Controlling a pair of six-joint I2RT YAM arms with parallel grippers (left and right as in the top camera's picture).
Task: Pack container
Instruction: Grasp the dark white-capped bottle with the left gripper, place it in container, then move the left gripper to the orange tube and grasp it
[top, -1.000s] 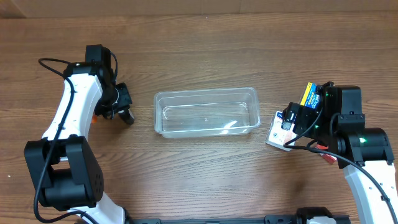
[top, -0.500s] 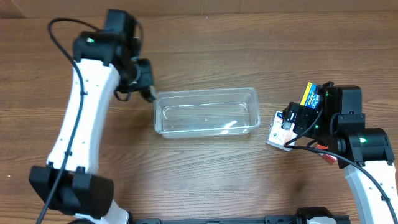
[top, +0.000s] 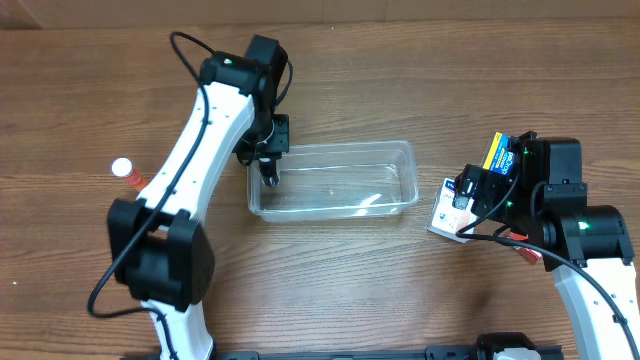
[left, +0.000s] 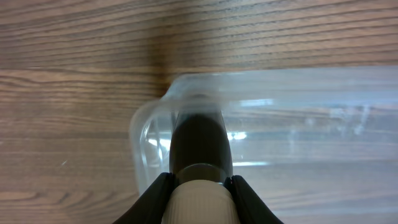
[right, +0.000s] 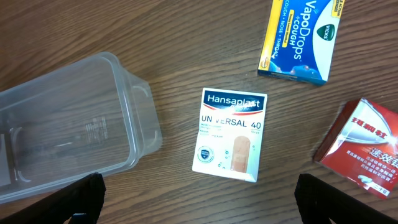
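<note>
The container's empty end (left: 161, 146) farthest from the plaster box is below my left gripper, so the gripper should next lower the dark bottle (left: 200, 140) inside the container's rim and release it there.
The clear plastic container (top: 333, 180) lies in the middle of the table and holds nothing that I can see. My left gripper (top: 268, 165) is over its left end, shut on a dark bottle (left: 200, 140) with a white ribbed cap. The bottle points down into the container's left end (left: 186, 84). My right gripper (right: 199, 202) is open and empty. It hovers above a white Hansaplast plaster box (right: 230, 134) just right of the container (right: 62, 124). In the overhead view the right gripper (top: 468, 196) partly hides that box (top: 442, 208).
A blue and yellow Vicks VapoDrops box (right: 301, 37) lies beyond the plaster box and also shows from overhead (top: 497, 152). A red box (right: 364, 149) lies to the right. A small white-capped bottle (top: 122, 168) lies at the far left.
My left arm has swung from the table's left side up and right to the container's left end, carrying the dark bottle. The small white-capped bottle at the left is now uncovered. The right arm has not moved.
</note>
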